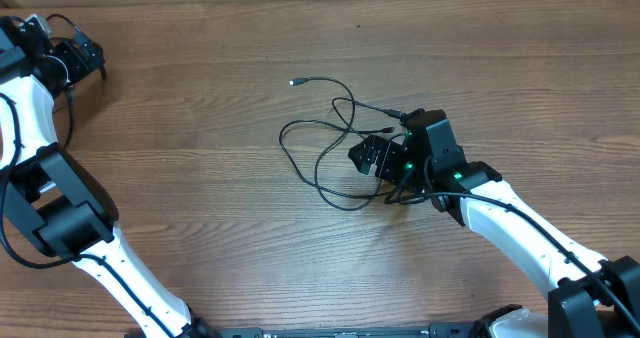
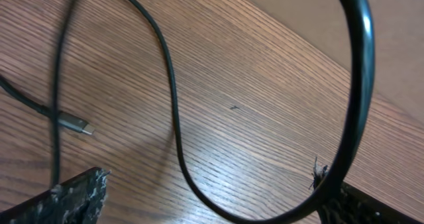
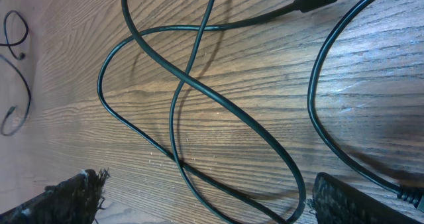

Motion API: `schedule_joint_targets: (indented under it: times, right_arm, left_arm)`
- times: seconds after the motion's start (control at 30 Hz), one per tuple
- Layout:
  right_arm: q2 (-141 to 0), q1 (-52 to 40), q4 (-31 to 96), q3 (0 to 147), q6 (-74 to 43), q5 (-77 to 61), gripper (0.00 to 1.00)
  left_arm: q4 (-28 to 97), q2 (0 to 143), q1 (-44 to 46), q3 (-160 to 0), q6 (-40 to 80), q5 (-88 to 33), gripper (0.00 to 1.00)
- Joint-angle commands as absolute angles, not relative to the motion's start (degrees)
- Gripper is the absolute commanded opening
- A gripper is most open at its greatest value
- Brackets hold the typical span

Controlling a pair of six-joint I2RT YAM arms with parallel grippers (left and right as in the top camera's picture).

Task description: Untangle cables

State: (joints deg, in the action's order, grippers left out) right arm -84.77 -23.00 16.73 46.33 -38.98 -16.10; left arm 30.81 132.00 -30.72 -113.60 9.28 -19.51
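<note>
The left gripper moves to the right in the overhead view next, then down onto the tangle's nearest bend, which bulges clear of the crossings.
Several thin black cables point(image 1: 322, 146) lie looped over one another at the table's middle, one plug point(image 1: 296, 81) pointing away at the back. My right gripper point(image 1: 380, 158) hovers at the tangle's right side. In the right wrist view it point(image 3: 212, 204) is open, with crossing cable loops point(image 3: 199, 91) on the wood between its fingers point(image 3: 73, 197). My left gripper point(image 1: 85, 53) is at the far left back corner. In its wrist view it point(image 2: 218, 207) is open, and a cable loop point(image 2: 173, 118) with a silver-tipped plug point(image 2: 74, 124) runs between its fingers point(image 2: 79, 191), untouched.
The wooden table point(image 1: 200, 178) ends at a back edge along the top of the overhead view. The white right arm point(image 1: 520, 228) reaches in from the lower right, the left arm point(image 1: 60, 198) from the lower left. A thick blurred black cord point(image 2: 358, 71) hangs close to the left wrist camera.
</note>
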Motion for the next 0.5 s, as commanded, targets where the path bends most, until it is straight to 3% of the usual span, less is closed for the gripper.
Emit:
schedule_joint_targets:
  times: [0.0, 0.23, 0.47]
  right_arm:
    - [-84.62, -23.24, 16.67, 46.72, -39.18, -15.66, 1.00]
    - [-84.62, -23.22, 16.64, 46.72, -39.16, -15.66, 1.00]
    - [-84.62, -23.22, 16.67, 46.72, -39.18, -15.68, 1.00]
  left_arm:
    - [31.11, 127.83, -29.50, -114.28, 10.00, -22.79, 1.00]
    - [33.30, 117.82, -25.63, -114.28, 11.42, -22.33, 1.00]
    - [44.93, 107.96, -19.73, -114.28, 16.27, -7.27, 0.99]
